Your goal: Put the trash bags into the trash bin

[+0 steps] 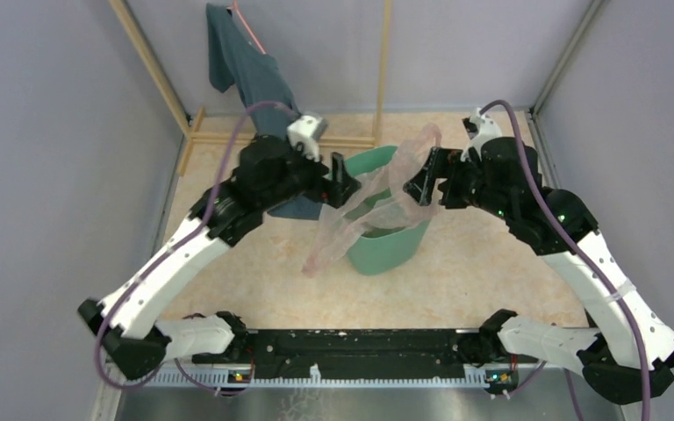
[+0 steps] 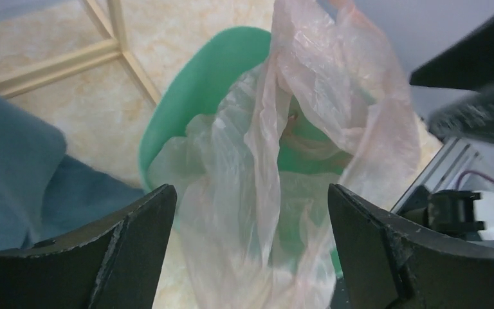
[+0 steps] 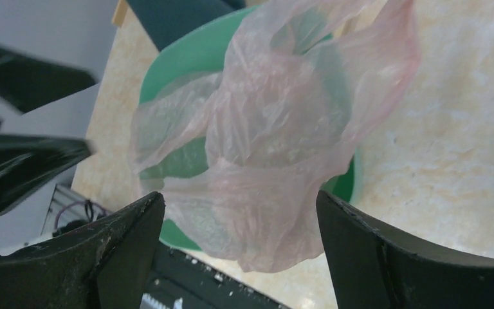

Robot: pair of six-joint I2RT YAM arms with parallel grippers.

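The bag's edge (image 1: 392,177) (image 2: 265,129) stands free above the bin's opening, to the right of my left gripper in the top view, so I will move across and close there.
The mint-green trash bin (image 1: 384,248) stands mid-table; it also shows in the left wrist view (image 2: 186,96) and the right wrist view (image 3: 180,58). A pale pink trash bag (image 1: 399,189) lies crumpled over its mouth. One end sticks up at the back and another hangs down the bin's front left side. My left gripper (image 1: 344,180) is open at the bin's left rim, with the bag (image 2: 321,84) loose between its fingers (image 2: 249,190). My right gripper (image 1: 421,175) is open at the right rim, with the bag (image 3: 276,129) in front of it (image 3: 239,195), not pinched.
A dark teal garment (image 1: 246,66) hangs from a wooden frame (image 1: 154,66) at the back left and reaches down behind the left gripper (image 2: 13,167). Grey walls close in both sides. The black base rail (image 1: 360,342) runs along the near edge.
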